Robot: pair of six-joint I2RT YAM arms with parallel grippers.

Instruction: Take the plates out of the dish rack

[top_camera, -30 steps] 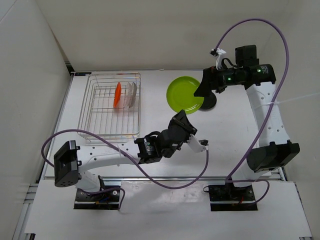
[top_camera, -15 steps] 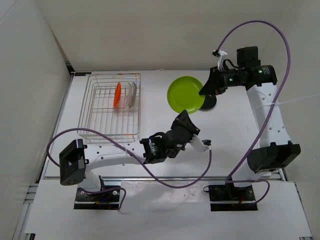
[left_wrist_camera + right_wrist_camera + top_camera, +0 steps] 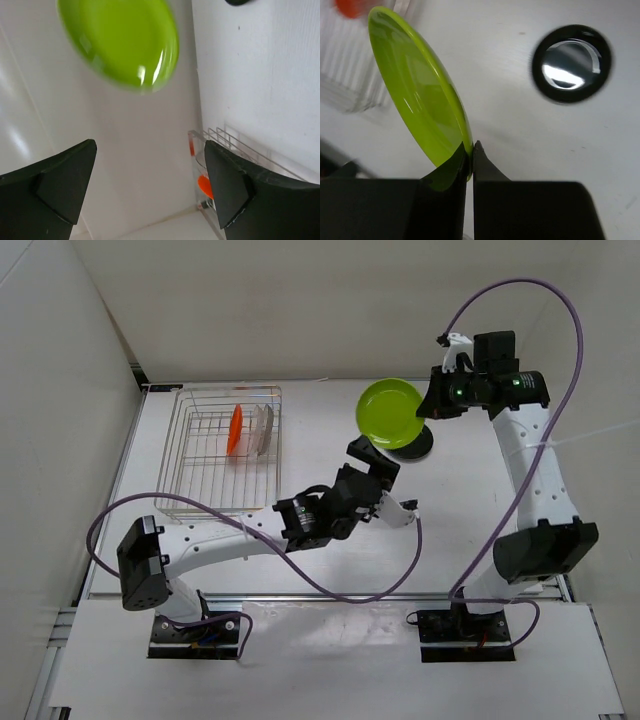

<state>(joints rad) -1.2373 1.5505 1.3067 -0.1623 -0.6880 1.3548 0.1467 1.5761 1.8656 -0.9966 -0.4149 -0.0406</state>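
The lime green plate needs to go down onto the black plate next with my right gripper, and then the gripper needs to open.
A lime green plate hangs tilted above the table at the back right, and my right gripper is shut on its right rim. In the right wrist view the fingers pinch the edge of the green plate where the right gripper meets it. Under it, a glossy black plate lies flat on the table. My left gripper stands open and holds nothing, just below the green plate. At the back left, the dish rack holds an orange plate and clear plates on edge.
White walls close in the table on the left and at the back. Purple cables loop from both arms over the table's front and right side. The left arm lies stretched across the front of the table, below the rack.
The right gripper shut on the green plate's rim and moved it to the right, tilted. The left gripper then opened, let go of that plate and shifted slightly right.
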